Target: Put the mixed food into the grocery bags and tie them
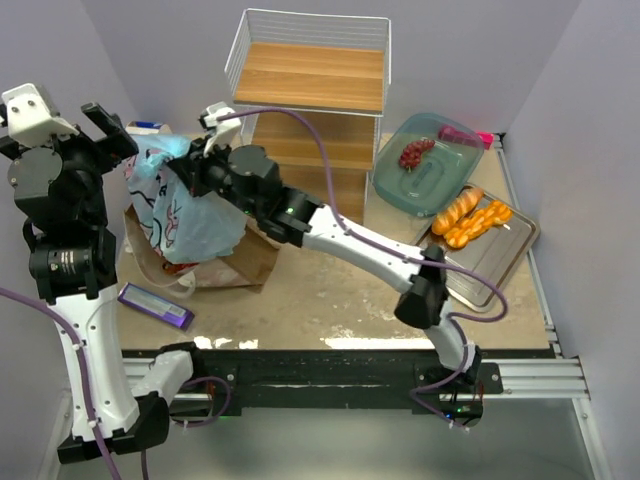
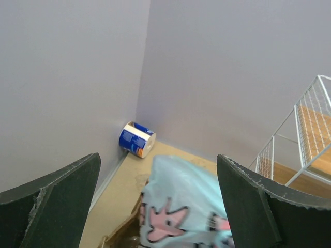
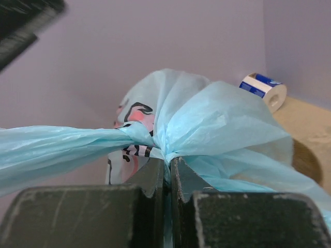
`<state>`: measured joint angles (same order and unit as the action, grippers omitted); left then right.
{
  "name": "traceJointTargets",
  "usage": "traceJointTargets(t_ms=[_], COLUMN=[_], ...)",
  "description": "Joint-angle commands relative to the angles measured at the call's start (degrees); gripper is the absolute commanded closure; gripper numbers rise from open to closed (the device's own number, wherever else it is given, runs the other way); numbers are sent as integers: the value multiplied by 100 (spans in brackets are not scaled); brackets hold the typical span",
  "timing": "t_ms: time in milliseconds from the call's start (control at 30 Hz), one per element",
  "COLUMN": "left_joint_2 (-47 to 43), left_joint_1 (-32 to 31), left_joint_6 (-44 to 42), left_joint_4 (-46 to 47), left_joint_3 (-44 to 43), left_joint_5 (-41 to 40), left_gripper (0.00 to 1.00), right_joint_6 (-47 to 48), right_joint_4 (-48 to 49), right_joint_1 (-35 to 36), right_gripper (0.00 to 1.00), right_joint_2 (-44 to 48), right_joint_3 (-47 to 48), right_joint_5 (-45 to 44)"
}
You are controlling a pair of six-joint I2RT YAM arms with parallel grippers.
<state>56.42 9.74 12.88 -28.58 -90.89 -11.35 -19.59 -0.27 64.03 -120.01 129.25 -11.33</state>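
Note:
I need to lower my right gripper next and ease it back to bring the plastic bag down and release it, because the brown paper bag's opening (image 1: 168, 262) is below my right gripper.
The light-blue plastic bag (image 1: 185, 215) with pink printed figures sits in the mouth of the brown paper bag (image 1: 245, 262) at the table's left. My right gripper (image 1: 193, 163) is shut on the plastic bag's gathered top; in the right wrist view (image 3: 168, 163) the thin film is pinched between the jaws and a twisted strand stretches off to the left. My left gripper (image 1: 108, 130) is open and empty, raised just left of the bag; the bag top (image 2: 181, 206) shows below, between its fingers (image 2: 253, 206). Orange-brown breads (image 1: 472, 220) lie on a metal tray (image 1: 500, 270) at the right.
A white wire shelf with wooden boards (image 1: 312, 90) stands at the back. A teal see-through dish (image 1: 425, 165) holds a dark red item. A purple wrapped bar (image 1: 155, 306) lies near the front left. A blue-and-white roll (image 2: 137, 139) lies in the back left corner.

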Motion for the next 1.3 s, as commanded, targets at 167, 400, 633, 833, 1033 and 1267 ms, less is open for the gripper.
traceJointTargets(t_ms=[167,400,633,833,1033,1267], left_joint_2=[71,123,115,115,9,-70], left_joint_1=[28,19,19,19,28,28], left_joint_6=[-163,-155,-181,-172,-190,-216], left_joint_4=[283,265,256,247,335,362], left_joint_3=[-412,-394,-342,-254,-130,-52], left_joint_5=[81,239,256,424,450,432], left_gripper=[0,0,0,0,0,0], right_joint_6=[-501,-668,-370,-45,315,518], right_joint_4=[1810,2479,2690,2260,2541,1963], right_joint_1=[162,162,128,48,57,83], right_gripper=[100,100,100,100,100,100], right_joint_2=[-1121,-1525,-1552,-1509,-376,846], right_joint_3=[1955,2138,1972,1351,-1031,-2712], right_joint_5=[-694,-668,-669,-545,-185,-308])
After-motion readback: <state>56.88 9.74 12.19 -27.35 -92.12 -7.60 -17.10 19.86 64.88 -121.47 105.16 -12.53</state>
